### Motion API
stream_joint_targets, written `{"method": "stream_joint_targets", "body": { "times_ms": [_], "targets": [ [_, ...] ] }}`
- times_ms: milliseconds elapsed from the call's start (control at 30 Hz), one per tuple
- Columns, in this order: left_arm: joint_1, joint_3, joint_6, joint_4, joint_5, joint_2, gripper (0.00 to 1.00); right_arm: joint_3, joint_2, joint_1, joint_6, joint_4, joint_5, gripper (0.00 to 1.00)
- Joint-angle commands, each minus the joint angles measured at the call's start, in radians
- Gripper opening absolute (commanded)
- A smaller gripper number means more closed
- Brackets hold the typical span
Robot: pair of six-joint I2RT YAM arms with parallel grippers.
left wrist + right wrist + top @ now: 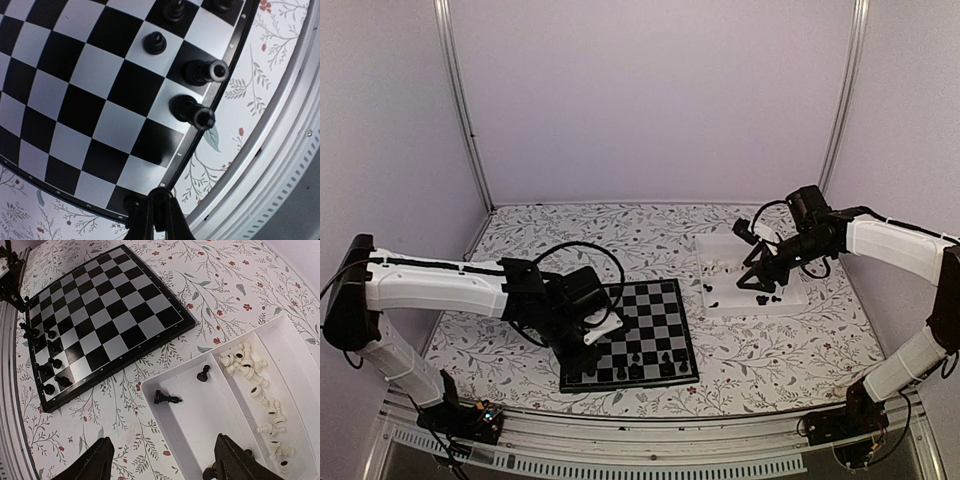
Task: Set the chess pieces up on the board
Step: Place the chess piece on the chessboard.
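Note:
The left gripper moves down onto the empty white square beside the corner's black piece next and releases its chess piece, since that square lies open below.
The board (pixel 650 312) lies at centre, with several black chess pieces (pixel 636 358) along its near rows. My left gripper (pixel 159 202) hangs over the board's (pixel 100 100) near left corner, shut on a black chess piece whose rounded end shows between the fingertips. Another black piece (pixel 132 205) stands just beside it. More stand along the edge (pixel 202 71). My right gripper (pixel 167 465) is open above the tray's near compartment, nothing between its fingers. A black piece (pixel 167 398) lies there on its side, and a black pawn (pixel 202 373) stands further in.
The white tray (pixel 176 370) sits right of the board (pixel 115 305); its far compartment holds several white pieces (pixel 247 370). More black pieces (pixel 210 473) lie by my right finger. The table's metal rail (pixel 280 165) runs close to the board's near edge.

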Motion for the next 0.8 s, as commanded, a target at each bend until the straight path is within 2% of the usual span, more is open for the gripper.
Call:
{"method": "stream_joint_targets", "body": {
  "times_ms": [0, 300, 567, 700, 733, 767],
  "targets": [
    [-0.023, 0.024, -0.015, -0.054, 0.020, 0.037, 0.00, 0.032, -0.011, 0.000, -0.007, -0.012, -0.028, 0.73],
    [-0.024, 0.033, -0.033, -0.026, -0.012, 0.069, 0.04, 0.049, 0.009, 0.001, -0.014, -0.025, -0.051, 0.77],
    [-0.024, 0.032, -0.037, -0.019, -0.051, 0.117, 0.03, 0.059, 0.017, 0.000, -0.017, -0.034, -0.056, 0.80],
    [-0.023, 0.029, -0.043, -0.015, -0.077, 0.114, 0.10, 0.056, 0.013, 0.001, -0.017, -0.038, -0.058, 0.81],
    [-0.023, 0.028, -0.045, -0.014, -0.079, 0.113, 0.14, 0.057, 0.014, 0.001, -0.017, -0.038, -0.058, 0.86],
    [-0.023, 0.027, -0.046, -0.013, -0.082, 0.112, 0.17, 0.056, 0.014, 0.001, -0.017, -0.039, -0.058, 0.97]
  ]
}}
